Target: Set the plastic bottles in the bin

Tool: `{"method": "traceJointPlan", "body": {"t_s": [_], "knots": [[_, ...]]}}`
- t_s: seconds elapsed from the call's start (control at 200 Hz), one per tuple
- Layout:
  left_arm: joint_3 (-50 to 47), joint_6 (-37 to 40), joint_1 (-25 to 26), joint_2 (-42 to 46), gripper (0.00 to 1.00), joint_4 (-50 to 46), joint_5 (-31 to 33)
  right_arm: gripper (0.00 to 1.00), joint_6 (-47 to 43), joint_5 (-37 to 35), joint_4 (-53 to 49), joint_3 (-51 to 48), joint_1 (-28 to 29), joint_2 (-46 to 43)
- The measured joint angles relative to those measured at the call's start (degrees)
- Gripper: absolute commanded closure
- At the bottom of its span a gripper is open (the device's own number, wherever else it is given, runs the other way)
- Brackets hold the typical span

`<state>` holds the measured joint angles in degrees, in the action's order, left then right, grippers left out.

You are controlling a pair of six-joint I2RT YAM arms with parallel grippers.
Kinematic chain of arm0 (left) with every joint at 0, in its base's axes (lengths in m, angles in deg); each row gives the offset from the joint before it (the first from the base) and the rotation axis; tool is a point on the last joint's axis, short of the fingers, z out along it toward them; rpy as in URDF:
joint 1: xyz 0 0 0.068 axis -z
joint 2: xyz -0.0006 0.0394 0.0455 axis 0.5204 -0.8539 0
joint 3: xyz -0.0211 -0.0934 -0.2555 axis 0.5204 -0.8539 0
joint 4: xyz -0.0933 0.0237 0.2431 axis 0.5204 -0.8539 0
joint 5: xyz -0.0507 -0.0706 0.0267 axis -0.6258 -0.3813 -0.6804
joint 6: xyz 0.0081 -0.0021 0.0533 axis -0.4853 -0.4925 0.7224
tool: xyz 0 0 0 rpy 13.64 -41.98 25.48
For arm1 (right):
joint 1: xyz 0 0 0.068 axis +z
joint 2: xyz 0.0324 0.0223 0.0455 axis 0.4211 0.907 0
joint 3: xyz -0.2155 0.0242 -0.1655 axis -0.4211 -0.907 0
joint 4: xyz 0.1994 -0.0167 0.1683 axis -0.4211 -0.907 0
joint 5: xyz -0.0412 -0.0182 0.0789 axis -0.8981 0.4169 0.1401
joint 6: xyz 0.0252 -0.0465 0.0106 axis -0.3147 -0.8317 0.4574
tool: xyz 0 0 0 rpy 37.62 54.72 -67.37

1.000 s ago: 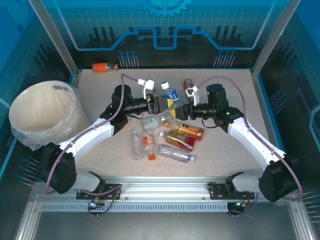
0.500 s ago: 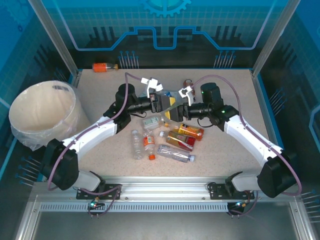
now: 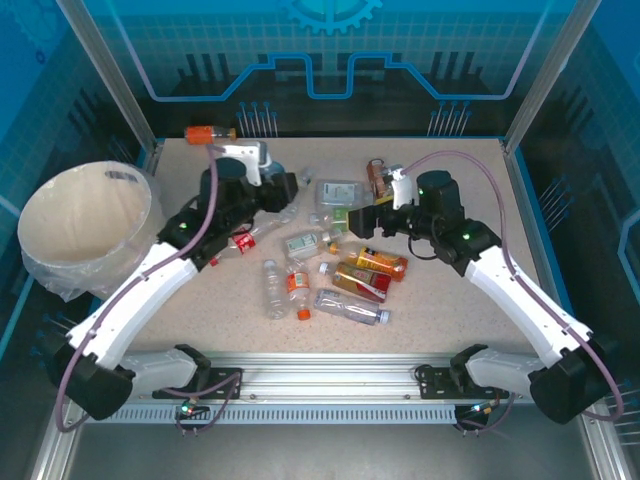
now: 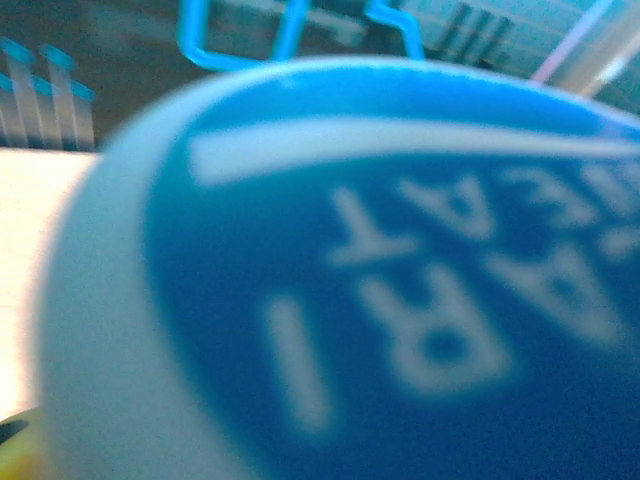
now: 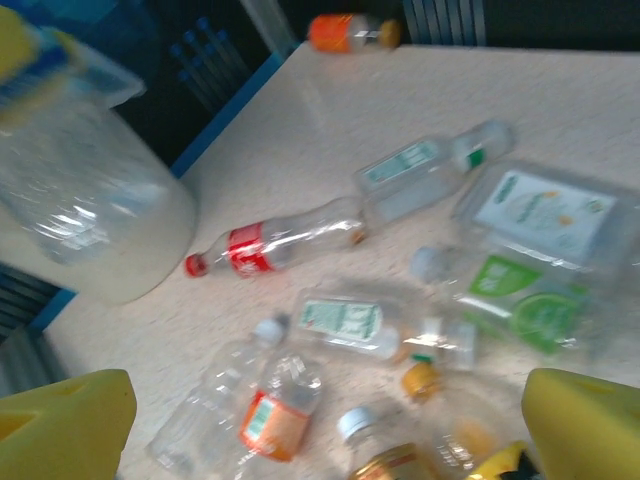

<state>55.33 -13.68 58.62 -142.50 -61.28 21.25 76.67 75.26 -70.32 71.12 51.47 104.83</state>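
Note:
My left gripper holds the blue-labelled bottle. It needs to swing the bottle sideways next, over the bin's opening beyond the red-labelled bottle point(image 5: 270, 245), and then release it.
My left gripper point(image 3: 285, 192) is shut on a bottle with a blue label and white lettering point(image 4: 400, 300), held off the table right in front of its wrist camera. The bin point(image 3: 85, 225), a cream-white bucket with a clear liner, stands to the left of it. My right gripper point(image 3: 360, 218) is open with nothing between its yellow fingers point(image 5: 60, 430), just above the pile of plastic bottles. In the pile lie a red-labelled bottle point(image 5: 270, 245), a green-labelled one point(image 5: 515, 300), an orange-labelled one point(image 3: 297, 283) and amber ones point(image 3: 375, 262).
An orange bottle point(image 3: 210, 133) lies alone on the ledge at the back left. A brown can point(image 3: 377, 180) lies beside the right wrist. The bin point(image 5: 100, 230) stands at the table's left edge. Metal frame posts rise at the back corners.
The two grippers met over the pile. The left one closed on the blue-labelled bottle and swung left toward the bin. The right one opened and drew back to the right.

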Motion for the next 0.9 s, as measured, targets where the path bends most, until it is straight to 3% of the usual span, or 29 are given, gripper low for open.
{"method": "traceJointPlan", "body": {"t_s": [0.14, 0.28, 0.515, 0.66, 0.805, 0.9], "knots": [[5.90, 4.59, -3.69, 4.15, 0.49, -9.31, 10.01, 0.00, -1.03, -6.01, 2.10, -1.95, 0.00, -2.47], [9.16, 9.09, -10.60, 7.13, 0.49, -15.96, 18.10, 0.00, -1.51, -9.07, 5.16, -4.37, -0.09, -4.61], [11.76, 14.71, -23.69, 7.26, 0.49, -21.40, 26.43, 0.00, -0.55, -11.58, 13.11, -11.21, -1.31, -9.09], [14.03, 13.90, -37.40, 4.00, 0.50, -26.12, 22.77, 0.00, 2.36, -14.16, 15.56, -15.56, -2.82, -11.85], [14.01, 11.08, -51.34, 0.96, 0.51, -30.29, 11.50, 0.00, 4.04, -15.82, 14.99, -16.17, -4.66, -12.81], [13.38, 8.92, -56.94, -0.70, 0.51, -31.15, 4.20, 0.00, 3.78, -15.47, 13.00, -15.47, -5.14, -12.59]]}}
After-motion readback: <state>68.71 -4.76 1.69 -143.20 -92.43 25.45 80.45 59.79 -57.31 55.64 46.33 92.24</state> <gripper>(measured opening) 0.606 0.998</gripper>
